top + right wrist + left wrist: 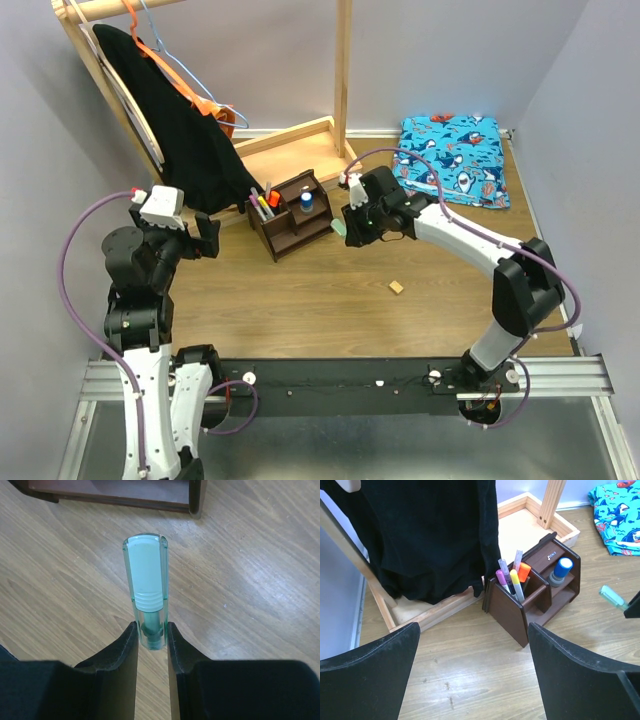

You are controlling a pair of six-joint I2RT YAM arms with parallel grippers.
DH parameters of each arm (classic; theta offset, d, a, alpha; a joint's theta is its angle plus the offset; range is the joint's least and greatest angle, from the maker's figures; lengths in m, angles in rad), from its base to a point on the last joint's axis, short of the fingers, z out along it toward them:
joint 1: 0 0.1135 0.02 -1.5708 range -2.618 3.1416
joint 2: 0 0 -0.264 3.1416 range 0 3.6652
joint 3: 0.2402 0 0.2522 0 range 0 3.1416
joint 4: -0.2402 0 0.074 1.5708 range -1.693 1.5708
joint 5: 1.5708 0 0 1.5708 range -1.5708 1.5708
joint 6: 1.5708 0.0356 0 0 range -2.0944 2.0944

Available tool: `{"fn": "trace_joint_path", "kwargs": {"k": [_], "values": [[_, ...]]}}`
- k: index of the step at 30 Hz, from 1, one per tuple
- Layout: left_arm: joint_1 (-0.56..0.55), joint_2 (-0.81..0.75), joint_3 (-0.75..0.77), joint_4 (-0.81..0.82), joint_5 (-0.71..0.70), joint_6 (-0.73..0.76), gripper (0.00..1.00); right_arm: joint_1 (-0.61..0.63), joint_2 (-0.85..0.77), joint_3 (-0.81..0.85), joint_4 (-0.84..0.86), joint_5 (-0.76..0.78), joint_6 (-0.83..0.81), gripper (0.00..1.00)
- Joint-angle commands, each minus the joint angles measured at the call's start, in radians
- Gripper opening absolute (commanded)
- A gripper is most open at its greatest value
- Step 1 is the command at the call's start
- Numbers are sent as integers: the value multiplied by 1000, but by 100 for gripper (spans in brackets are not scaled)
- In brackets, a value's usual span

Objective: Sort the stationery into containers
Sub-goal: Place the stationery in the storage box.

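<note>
The organiser's lower tray stands open there, so I should slide the highlighter [146, 575] to the left in the top view into it with my right gripper and let go.
My right gripper [151, 630] is shut on the cap end of a mint-green highlighter [146, 575], which sticks out forward above the table. It hangs just right of the dark brown organiser [290, 232], whose lower edge [115, 494] shows at the top of the right wrist view. Several pens [512, 577] stand in the organiser's [512, 612] tall left compartment, and a blue-topped tube [563, 569] sits in a middle one. The highlighter [614, 598] shows at the right in the left wrist view. A tan eraser cube [397, 287] lies on the table. My left gripper [474, 630] is open and holds nothing, left of the organiser.
A black garment [180, 130] and an orange hanger [205, 100] hang on the pale wooden rack [290, 140] behind the organiser. A blue shark-print cloth [455, 160] lies at the back right. Grey walls close in both sides.
</note>
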Motion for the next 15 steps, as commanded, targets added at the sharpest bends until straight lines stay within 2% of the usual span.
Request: {"fn": "trace_joint_path", "kwargs": {"k": [1,8,15], "values": [[10,-31,-31,-18,-37,-11,98,22,52,36,-1,59,51,1],[15,-56,-61,6,-57,-24,98,37,143,95,-2,174,66,1],[38,-91,-72,-12,-71,-28,98,57,218,155,1,199,63,1]]}}
